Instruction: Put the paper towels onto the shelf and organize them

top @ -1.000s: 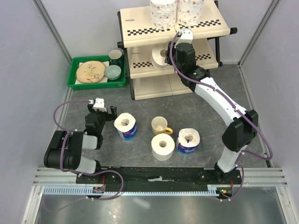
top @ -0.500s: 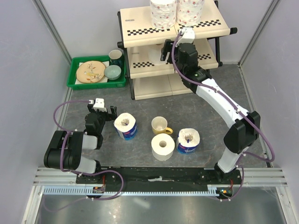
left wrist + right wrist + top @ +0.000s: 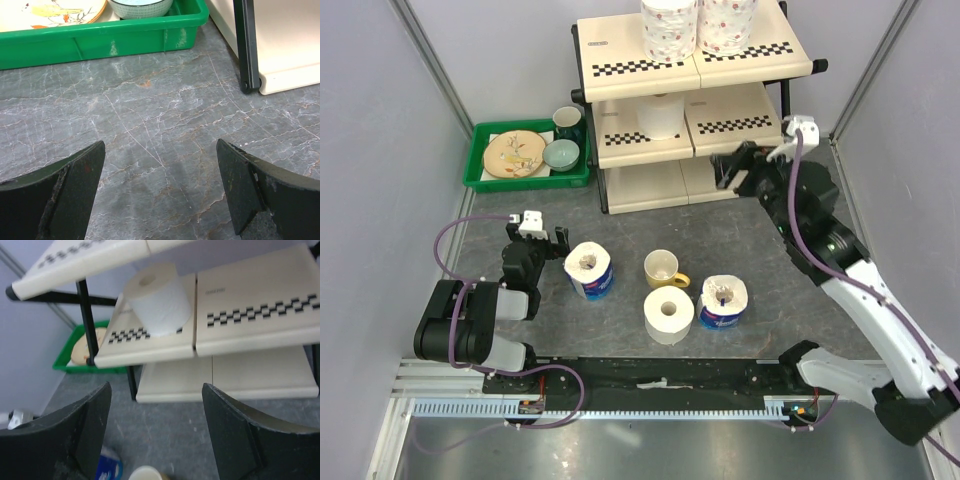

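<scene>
The plain roll's open core fits one finger, so my right gripper should next move back and down onto the plain floor roll's rim (image 3: 684,308) by its blue-wrapped neighbor.
The shelf (image 3: 740,122) stands at the back. Two floral paper towels (image 3: 669,25) (image 3: 728,22) stand on its top tier. A plain roll (image 3: 664,115) stands on the middle tier's left panel and also shows in the right wrist view (image 3: 157,300). On the floor are two blue-wrapped rolls (image 3: 589,270) (image 3: 723,302) and a plain roll (image 3: 669,314). My right gripper (image 3: 733,170) (image 3: 156,430) is open and empty, in front of the shelf's right side. My left gripper (image 3: 536,242) (image 3: 160,190) is open and empty, left of the near blue-wrapped roll.
A yellow mug (image 3: 663,268) sits between the floor rolls. A green tray (image 3: 480,178) with a plate and bowl, a dark cup behind it, lies left of the shelf and shows in the left wrist view (image 3: 100,40). A black shelf leg (image 3: 247,50) is near it.
My right gripper has let go of the plain roll on the middle tier and drawn back right and up, away from the shelf. The left arm has not moved.
</scene>
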You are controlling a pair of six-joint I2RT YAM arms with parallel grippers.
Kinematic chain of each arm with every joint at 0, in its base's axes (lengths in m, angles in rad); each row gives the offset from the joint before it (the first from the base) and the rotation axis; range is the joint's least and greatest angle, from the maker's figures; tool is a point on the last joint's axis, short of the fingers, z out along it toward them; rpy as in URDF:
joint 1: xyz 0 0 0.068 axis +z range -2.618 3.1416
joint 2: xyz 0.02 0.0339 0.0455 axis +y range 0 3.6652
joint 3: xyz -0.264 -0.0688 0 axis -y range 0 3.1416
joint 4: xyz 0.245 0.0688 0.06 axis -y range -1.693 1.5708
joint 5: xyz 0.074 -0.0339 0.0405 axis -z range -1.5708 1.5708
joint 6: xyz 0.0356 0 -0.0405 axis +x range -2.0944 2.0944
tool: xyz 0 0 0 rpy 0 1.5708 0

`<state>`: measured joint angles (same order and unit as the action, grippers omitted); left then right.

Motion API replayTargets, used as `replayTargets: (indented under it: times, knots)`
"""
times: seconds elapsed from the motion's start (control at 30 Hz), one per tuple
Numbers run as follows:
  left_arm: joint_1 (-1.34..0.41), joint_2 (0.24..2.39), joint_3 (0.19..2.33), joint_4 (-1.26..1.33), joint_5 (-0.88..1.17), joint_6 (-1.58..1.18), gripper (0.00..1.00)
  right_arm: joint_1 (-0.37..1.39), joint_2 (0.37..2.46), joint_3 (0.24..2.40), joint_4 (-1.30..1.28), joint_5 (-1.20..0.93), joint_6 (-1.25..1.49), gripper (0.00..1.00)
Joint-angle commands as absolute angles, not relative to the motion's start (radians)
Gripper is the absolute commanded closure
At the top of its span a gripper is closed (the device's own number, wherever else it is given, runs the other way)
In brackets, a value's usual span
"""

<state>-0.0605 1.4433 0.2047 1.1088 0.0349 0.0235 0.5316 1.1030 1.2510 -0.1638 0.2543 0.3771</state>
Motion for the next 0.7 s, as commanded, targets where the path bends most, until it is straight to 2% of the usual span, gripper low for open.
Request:
replayTargets:
  times: [0.0, 0.2, 0.3, 0.43, 0.53, 0.67]
  knots:
    - [-0.058, 1.416, 0.233, 1.097, 0.028, 0.032, 0.01, 0.534, 1.02, 1.125, -0.415, 0.097, 0.443, 0.19]
    - [-0.06, 1.253, 0.278, 0.911, -0.06, 0.011, 0.01, 0.538, 0.879, 0.971, -0.498, 0.084, 0.477, 0.19]
    - [-0.061, 1.163, 0.313, 0.79, -0.167, -0.099, 0.0, 0.54, 0.864, 0.939, -0.506, 0.032, 0.505, 0.2]
    - [-0.061, 1.065, 0.419, 0.484, -0.316, -0.228, 0.01, 0.555, 0.861, 0.925, -0.515, -0.047, 0.528, 0.21]
    - [-0.066, 0.994, 0.462, 0.378, -0.347, -0.328, 0.01, 0.58, 0.857, 0.928, -0.521, -0.1, 0.54, 0.21]
    - [-0.069, 0.916, 0.498, 0.215, -0.295, -0.44, 0.0, 0.704, 0.888, 0.963, -0.561, -0.088, 0.557, 0.21]
